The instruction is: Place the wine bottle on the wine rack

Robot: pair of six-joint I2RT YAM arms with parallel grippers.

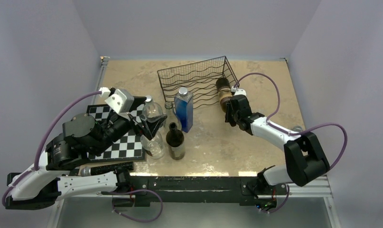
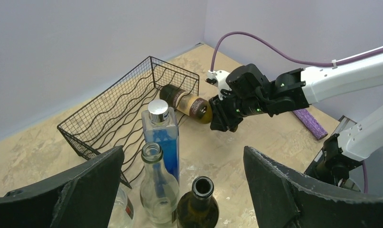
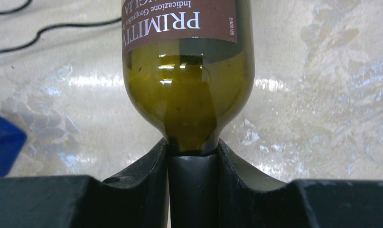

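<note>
My right gripper pushes outward next and slides the bottle deeper into the wine rack's end row [image 1: 219, 80], then releases it, because the bottle's neck half still sticks out past the wires.
The wine bottle [image 1: 222, 95], dark green with a brown label, lies level above the table. My right gripper [image 3: 192, 147] is shut on its black-capped neck. The bottle's base [image 2: 172, 94] points at the right end of the black wire wine rack [image 1: 194, 80]; I cannot tell whether it touches the wires. In the left wrist view the right gripper [image 2: 222, 116] shows just right of the rack [image 2: 123, 109]. My left gripper [image 1: 149, 126] stands open over the group of upright bottles with nothing held between its fingers [image 2: 275, 180].
In front of the rack stand a blue square bottle [image 1: 183, 109], a clear bottle [image 1: 170, 114] and a dark open bottle [image 1: 175, 142]. Another clear bottle [image 1: 152, 142] stands by the chessboard [image 1: 118, 145]. A purple strip [image 2: 309, 122] lies at the right.
</note>
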